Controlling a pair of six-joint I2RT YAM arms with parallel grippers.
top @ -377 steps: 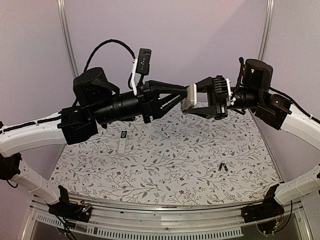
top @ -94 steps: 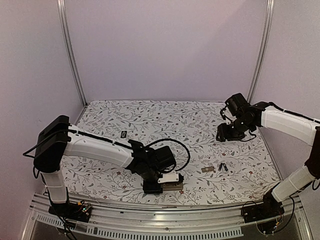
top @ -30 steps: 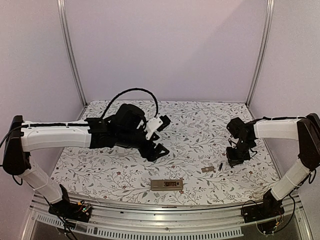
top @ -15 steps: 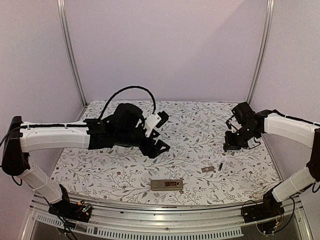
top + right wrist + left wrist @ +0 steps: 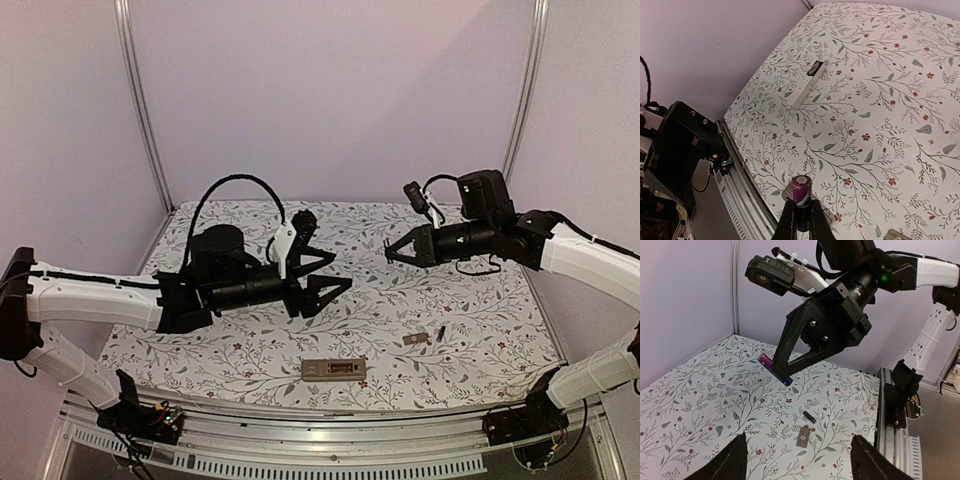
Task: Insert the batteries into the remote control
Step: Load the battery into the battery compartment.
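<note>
The uncovered battery bay is below my right gripper and back from it, so my right gripper will next tilt downward, go down back to the near side of the bay and let go of the battery.
The remote control (image 5: 335,369) lies near the table's front edge, tan, with its battery bay uncovered. Its loose cover (image 5: 415,340) (image 5: 802,436) rests to the right, next to one dark battery (image 5: 440,331) (image 5: 809,416). My right gripper (image 5: 390,250) (image 5: 801,206) hangs high over the middle of the table, shut on a purple battery (image 5: 801,191) (image 5: 775,369) with a pale tip. A corner of the remote (image 5: 786,189) shows below that battery. My left gripper (image 5: 335,272) (image 5: 799,437) is open and holds nothing, raised and pointing right toward the right gripper.
A slim white remote (image 5: 807,82) lies on the far left part of the flowered cloth, hidden by the left arm in the top view. The metal rail (image 5: 320,440) runs along the near edge. Upright posts (image 5: 140,100) stand at the back corners.
The right arm has lifted off the table and swung left to the middle, carrying the battery. The left gripper has turned toward it, and its jaws have widened.
</note>
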